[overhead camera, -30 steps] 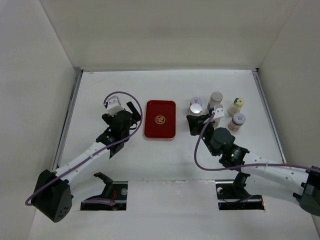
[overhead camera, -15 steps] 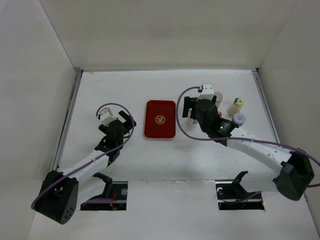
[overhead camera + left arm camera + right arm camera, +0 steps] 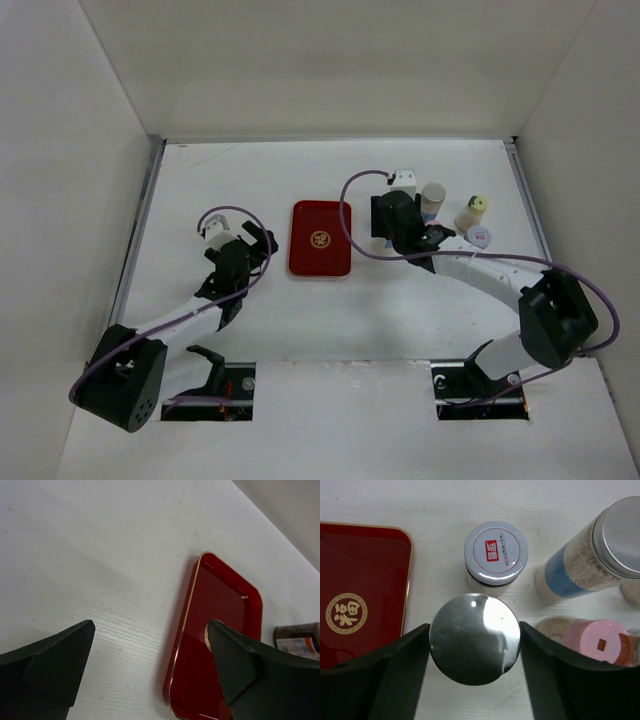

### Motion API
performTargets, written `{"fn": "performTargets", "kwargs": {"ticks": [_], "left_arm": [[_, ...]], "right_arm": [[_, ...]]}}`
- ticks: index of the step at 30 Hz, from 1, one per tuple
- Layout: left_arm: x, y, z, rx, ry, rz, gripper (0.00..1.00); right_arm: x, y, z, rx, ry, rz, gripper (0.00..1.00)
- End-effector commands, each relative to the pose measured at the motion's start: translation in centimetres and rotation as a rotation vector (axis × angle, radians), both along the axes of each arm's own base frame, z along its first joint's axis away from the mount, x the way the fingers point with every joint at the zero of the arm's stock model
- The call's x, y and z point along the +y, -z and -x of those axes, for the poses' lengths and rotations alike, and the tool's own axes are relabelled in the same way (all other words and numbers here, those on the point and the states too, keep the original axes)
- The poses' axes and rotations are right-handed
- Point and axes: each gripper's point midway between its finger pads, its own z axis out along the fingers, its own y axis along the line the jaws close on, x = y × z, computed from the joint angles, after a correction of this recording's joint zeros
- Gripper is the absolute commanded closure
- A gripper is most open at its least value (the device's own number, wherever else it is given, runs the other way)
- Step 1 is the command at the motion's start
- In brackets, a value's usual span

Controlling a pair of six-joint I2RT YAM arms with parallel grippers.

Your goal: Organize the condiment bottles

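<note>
I will lift the silver-lidded bottle with my right gripper, carry it left in the top view to the red tray's empty far end, lower it there and release.
In the right wrist view my right gripper is shut on the silver-lidded clear bottle, one finger touching each side of its lid. The white patterned-lid jar stands just beyond it. The grey-lidded blue-label bottle and the pink-lidded jar are to the right. In the top view the right gripper covers the silver-lidded bottle, right of the red tray. The grey-lidded bottle and the cream bottle with yellow cap stand beside it. My left gripper is open and empty.
Another jar with a pale printed lid stands at the right of the group. The left wrist view has the left gripper well above the bare table by the red tray's left edge. White walls enclose the table on three sides.
My right arm swung from the near side to over the bottles and closed around the silver-lidded bottle. My left gripper drew back a little toward the near left.
</note>
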Motion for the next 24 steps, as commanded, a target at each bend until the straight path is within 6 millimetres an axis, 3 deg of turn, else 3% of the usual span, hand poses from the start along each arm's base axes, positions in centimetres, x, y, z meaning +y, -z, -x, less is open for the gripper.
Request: {"fn": "performTargets", "kwargs": {"ticks": [1, 4, 7, 9, 12, 15, 19, 24], "left_arm": [[-0.7, -1.4, -0.6, -0.057, 0.017, 0.054, 0.00], [-1.0, -1.2, -0.8, -0.058, 0.019, 0.062, 0.00], [-1.2, -0.9, -0.7, -0.052, 0.032, 0.070, 0.00], [-1.1, -1.1, -0.8, -0.061, 0.026, 0.078, 0.00], [-1.1, -0.9, -0.8, -0.054, 0.028, 0.081, 0.00], [-1.0, -1.2, -0.5, -0.061, 0.032, 0.092, 0.00], [-0.7, -1.3, -0.5, -0.066, 0.023, 0.093, 0.00], [-0.6, -0.9, -0.6, -0.058, 0.017, 0.099, 0.00]], "right_arm": [[1.1, -3.0, -2.0, -0.109, 0.003, -0.084, 0.39], [1.0, -6.1, -2.0, -0.190, 0.017, -0.105, 0.57], [2.6, -10.5, -1.6, -0.290, -0.026, -0.163, 0.59], [4.7, -12.4, -1.8, -0.331, -0.082, -0.188, 0.58], [8.0, -13.1, -3.2, -0.337, -0.138, -0.219, 0.58], [12.2, -12.9, -5.2, -0.340, -0.207, -0.241, 0.58], [16.1, -12.3, -7.5, -0.338, -0.260, -0.273, 0.58], [19.2, -11.4, -9.5, -0.327, -0.291, -0.259, 0.57]]}}
